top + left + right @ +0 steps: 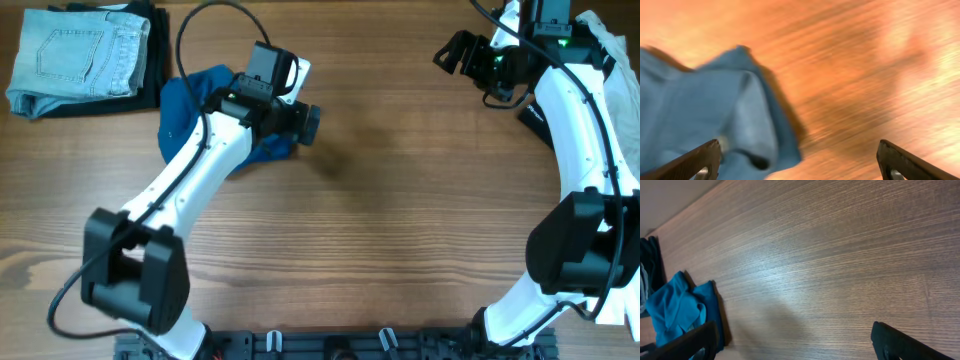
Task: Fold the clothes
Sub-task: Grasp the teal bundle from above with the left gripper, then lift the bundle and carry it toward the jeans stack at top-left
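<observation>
Since the blue garment's edge lies below my left gripper and to its left in the overhead view, I will lower the fingers that way onto it and close.
A crumpled blue garment lies on the wooden table at the upper left, partly under my left arm; it also fills the left of the blurred left wrist view and shows far left in the right wrist view. My left gripper is open and empty, just right of the garment's edge. My right gripper is open and empty, held above the table at the upper right.
A stack of folded clothes with light denim jeans on top sits in the far left corner. A pile of white and dark clothes lies at the right edge behind my right arm.
</observation>
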### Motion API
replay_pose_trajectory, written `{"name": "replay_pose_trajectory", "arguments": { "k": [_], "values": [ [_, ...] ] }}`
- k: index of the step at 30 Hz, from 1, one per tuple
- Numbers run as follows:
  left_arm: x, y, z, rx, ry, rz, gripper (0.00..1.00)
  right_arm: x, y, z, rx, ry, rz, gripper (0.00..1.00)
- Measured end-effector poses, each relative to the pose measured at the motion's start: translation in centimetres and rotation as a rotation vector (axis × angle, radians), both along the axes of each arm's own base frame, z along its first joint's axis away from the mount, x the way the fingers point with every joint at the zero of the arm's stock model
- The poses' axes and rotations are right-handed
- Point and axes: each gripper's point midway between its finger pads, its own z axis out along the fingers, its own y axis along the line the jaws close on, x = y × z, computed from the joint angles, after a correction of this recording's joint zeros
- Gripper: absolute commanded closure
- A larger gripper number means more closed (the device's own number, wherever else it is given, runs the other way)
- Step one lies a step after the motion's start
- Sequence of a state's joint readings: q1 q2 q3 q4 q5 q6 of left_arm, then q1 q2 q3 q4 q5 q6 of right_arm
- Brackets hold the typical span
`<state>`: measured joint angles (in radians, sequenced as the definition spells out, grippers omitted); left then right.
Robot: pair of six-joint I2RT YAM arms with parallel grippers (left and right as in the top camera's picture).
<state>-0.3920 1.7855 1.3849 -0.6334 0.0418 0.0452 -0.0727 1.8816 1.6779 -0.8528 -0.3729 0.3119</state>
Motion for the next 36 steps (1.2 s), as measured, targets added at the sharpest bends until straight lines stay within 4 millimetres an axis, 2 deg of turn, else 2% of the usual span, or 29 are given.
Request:
{"name": "replay_pose_trajectory", "arguments": {
  "k": [2,6,13,16,25,36],
  "values": [
    [0.1,-0.5,-1.3,-0.038,0.040,0.033,0.00,0.0,0.0,0.0,0.000,0.001,0.001,0.02],
    [0.7,0.1,-3.4,-0.108,0.119,0.206,0.00,-0.2,0.0,-0.1,-0.001,0.008,0.003,0.01],
    [1.7,2.4,-3.7,-0.143,0.134,0.375,0.00,-0.3,0.5,-0.2,-0.001,0.014,0.014,0.01],
    [1.7,2.6,-4.1,-0.136,0.139,0.390,0.00,-0.5,0.5,-0.2,0.000,0.020,0.014,0.02],
    [1.6,3.9,-9.0,-0.026,0.198,0.423,0.00,-0.5,0.5,-0.3,0.000,0.022,0.014,0.01],
    [2.6,4.3,-10.4,0.047,0.161,0.356,0.00,-0.5,0.5,-0.3,0.000,0.021,0.014,0.02]
  ]
}}
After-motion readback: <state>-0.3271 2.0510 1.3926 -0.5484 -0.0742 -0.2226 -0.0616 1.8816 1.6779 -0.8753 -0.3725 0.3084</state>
